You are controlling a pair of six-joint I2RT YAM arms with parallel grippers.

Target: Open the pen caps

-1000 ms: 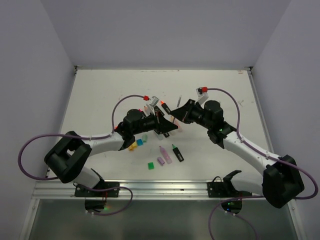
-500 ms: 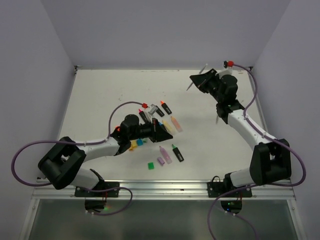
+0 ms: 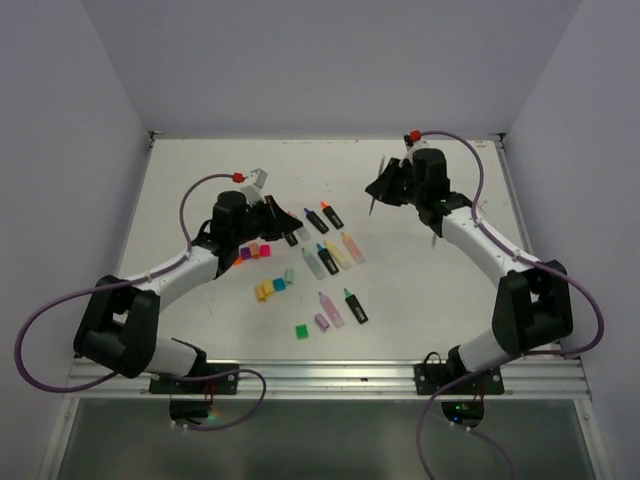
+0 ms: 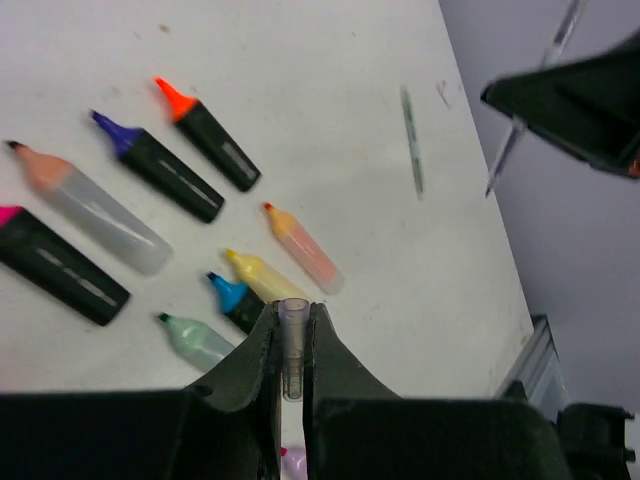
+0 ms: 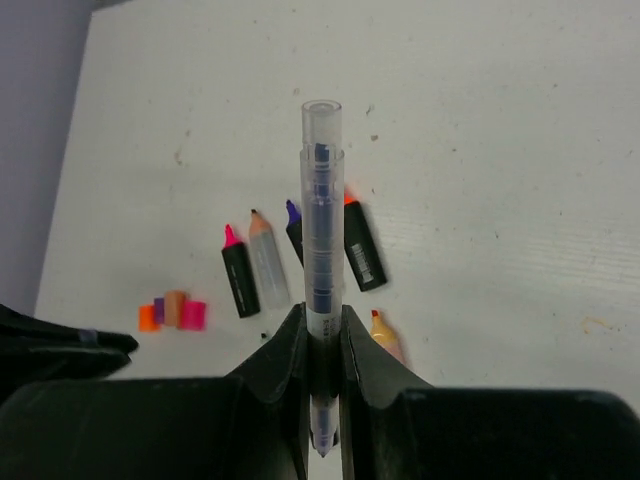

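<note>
I will swing my left gripper left in the top view, then lower and release, as bare tabletop (image 3: 227, 265) beside the orange cap is below it there.
Small loose pen caps lie on the white table: a pink, orange and purple group (image 3: 254, 252) (image 5: 172, 312), a yellow and blue pair (image 3: 270, 288), a green one (image 3: 301, 330) and a lilac one (image 3: 322, 321). Uncapped highlighters (image 3: 322, 240) (image 4: 205, 146) lie in a row beside them. My left gripper (image 3: 288, 222) (image 4: 292, 308) is shut on a small clear tube-shaped cap (image 4: 292, 335), held above the highlighters. My right gripper (image 3: 380, 188) (image 5: 322, 315) is shut on a thin clear pen (image 5: 322, 230) with a dark blue core, raised at the far right; it also shows in the left wrist view (image 4: 525, 110).
A thin grey pen (image 3: 432, 234) (image 4: 412, 140) lies on the table under the right arm. The table's right edge and the metal rail (image 4: 535, 360) are near. White walls close in the far and side edges. Purple cables loop from both arms.
One second ago both grippers met over the highlighters. The right gripper has since moved farther back with the thin pen. The left gripper has drawn back left with the clear cap.
</note>
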